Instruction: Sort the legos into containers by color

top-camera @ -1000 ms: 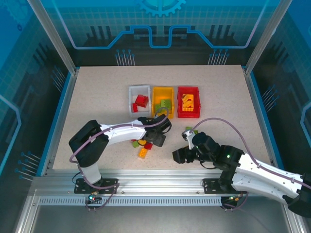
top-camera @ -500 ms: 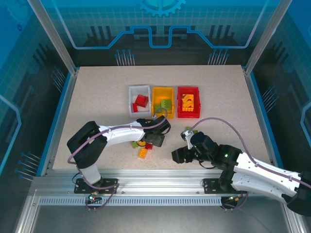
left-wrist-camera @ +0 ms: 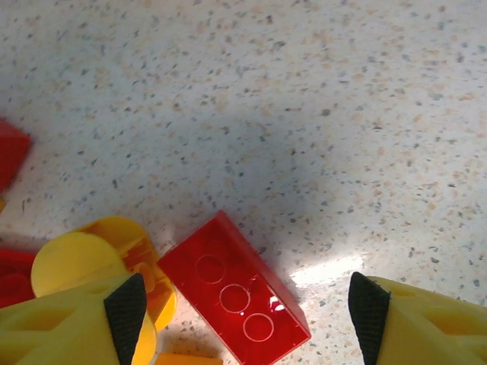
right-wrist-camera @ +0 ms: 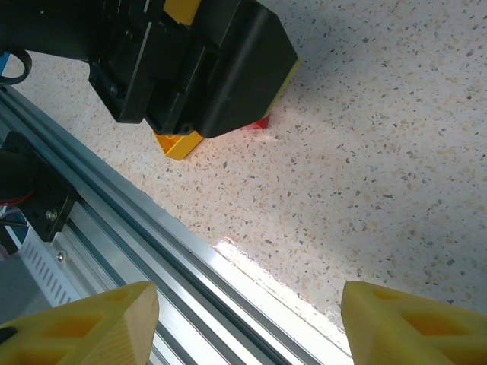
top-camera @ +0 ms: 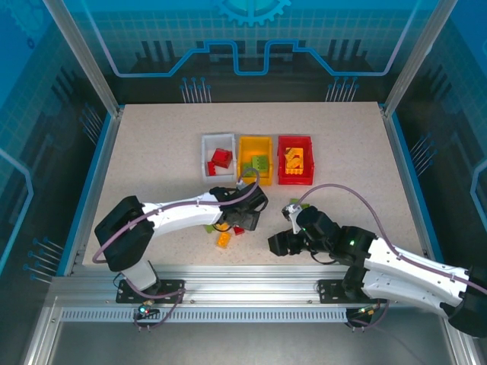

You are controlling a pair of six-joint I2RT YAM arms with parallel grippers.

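The red lego brick (top-camera: 238, 230) (left-wrist-camera: 232, 296) gets my left gripper lowered around it next, one open finger down each side, since it lies flat on the table below the fingers.
In the left wrist view a red lego brick (left-wrist-camera: 232, 296) lies flat on the table between my left gripper's (left-wrist-camera: 247, 312) open fingers, untouched by either. A round yellow lego (left-wrist-camera: 72, 262) sits beside the left finger (left-wrist-camera: 125, 308). From above, the left gripper (top-camera: 247, 219) is low over the loose legos (top-camera: 224, 239). The white container (top-camera: 206, 154) holds red bricks, the yellow container (top-camera: 255, 143) green ones, the red container (top-camera: 294, 141) yellow-orange ones. My right gripper (top-camera: 275, 245) is open and empty near the table's front edge (right-wrist-camera: 251, 327).
A green brick (top-camera: 295, 203) lies by the right arm's wrist. The aluminium front rail (right-wrist-camera: 152, 251) runs a little in front of the right gripper. The left gripper's black body (right-wrist-camera: 205, 68) and a yellow brick (right-wrist-camera: 179, 143) sit just left of the right gripper.
The left arm has shifted and its gripper has risen a little above the loose pile with the jaws spread a little wider. The right arm has barely shifted.
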